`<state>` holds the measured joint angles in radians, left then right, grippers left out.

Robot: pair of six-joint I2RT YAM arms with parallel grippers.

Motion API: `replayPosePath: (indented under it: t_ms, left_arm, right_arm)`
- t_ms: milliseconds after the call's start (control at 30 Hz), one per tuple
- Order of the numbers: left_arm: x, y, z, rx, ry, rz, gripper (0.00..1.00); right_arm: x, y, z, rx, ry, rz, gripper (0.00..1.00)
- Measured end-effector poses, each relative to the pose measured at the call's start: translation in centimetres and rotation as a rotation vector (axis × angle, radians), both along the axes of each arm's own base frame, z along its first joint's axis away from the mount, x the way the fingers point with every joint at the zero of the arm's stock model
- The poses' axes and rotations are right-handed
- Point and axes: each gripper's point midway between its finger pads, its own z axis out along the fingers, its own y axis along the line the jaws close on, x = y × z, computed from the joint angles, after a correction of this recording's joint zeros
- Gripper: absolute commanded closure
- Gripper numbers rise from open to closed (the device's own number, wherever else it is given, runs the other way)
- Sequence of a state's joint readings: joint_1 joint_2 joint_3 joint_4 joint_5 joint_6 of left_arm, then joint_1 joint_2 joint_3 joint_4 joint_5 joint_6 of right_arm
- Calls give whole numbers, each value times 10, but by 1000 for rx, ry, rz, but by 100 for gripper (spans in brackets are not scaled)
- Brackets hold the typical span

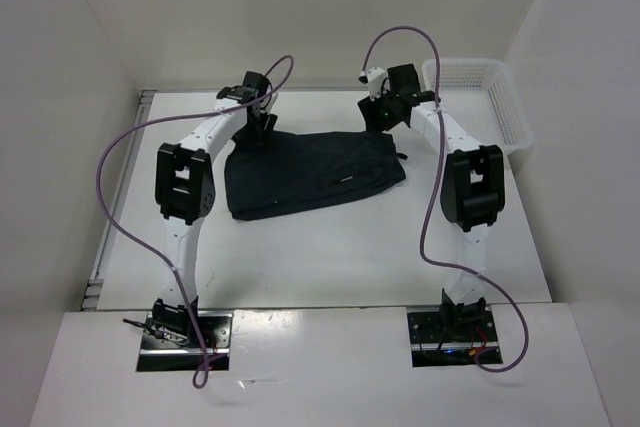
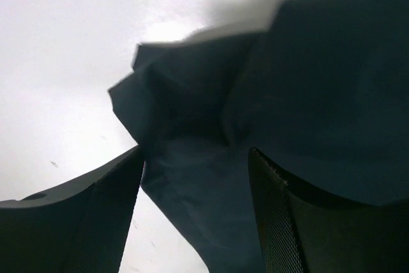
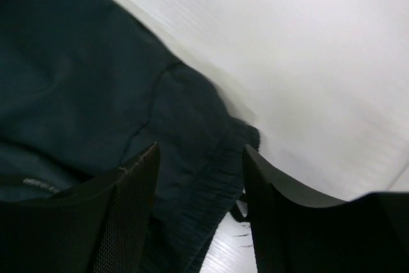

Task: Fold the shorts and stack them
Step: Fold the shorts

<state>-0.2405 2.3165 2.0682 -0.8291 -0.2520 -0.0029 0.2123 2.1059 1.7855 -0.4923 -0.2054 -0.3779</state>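
Observation:
The open fingers of my left gripper need to move back toward the base and down onto the uncovered edge at the shorts' near hem corner.
The black shorts lie spread on the white table, somewhat rumpled. My left gripper is at their far left corner. In the left wrist view the jaws stand wide apart and a crumpled corner of the shorts lies between the fingers; my left gripper is open. My right gripper is at the far right corner. In the right wrist view the ribbed waistband of the shorts lies between the spread jaws of my right gripper, which is open.
A white mesh basket stands at the far right, just beyond my right arm. White walls close the table at the back and on both sides. Purple cables loop above both arms.

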Motion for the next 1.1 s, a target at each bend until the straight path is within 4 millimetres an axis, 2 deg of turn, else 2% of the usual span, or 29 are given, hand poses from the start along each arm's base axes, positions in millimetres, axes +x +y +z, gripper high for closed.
replayPosePath:
  t_ms: [133, 200, 300, 400, 567, 633, 700, 767, 800, 933, 1100]
  left_arm:
    - [-29, -19, 24, -93, 29, -58, 28]
    - [-58, -29, 38, -150, 69, -94, 28]
    - [-111, -36, 49, -210, 149, -135, 28]
    - [-150, -37, 42, -232, 245, -149, 26]
    - [-183, -34, 5, -225, 392, -143, 25]
    - [-193, -31, -7, -207, 424, -137, 25]
    - [-199, -26, -17, -179, 443, -130, 29]
    - [-199, -21, -25, -151, 447, -125, 38]
    - [-198, -19, -28, -142, 446, -120, 46]
    - [-190, -16, -32, -122, 422, -115, 52]
    - [-187, -14, -33, -114, 409, -110, 53]
  right_arm:
    - [-16, 11, 18, 26, -3, 93, 40]
    - [-28, 12, 25, 36, 9, 153, 39]
    - [-47, 8, 30, 28, 32, 224, 30]
    - [-64, 3, 24, 3, 65, 275, 29]
    - [-88, -5, -4, -41, 149, 327, 29]
    - [-97, -9, -16, -58, 182, 339, 29]
    - [-106, -12, -28, -73, 216, 345, 30]
    - [-114, -17, -39, -90, 245, 350, 32]
    - [-117, -18, -42, -95, 255, 352, 33]
    - [-118, -19, -44, -103, 257, 353, 36]
    - [-118, -22, -46, -119, 256, 350, 43]
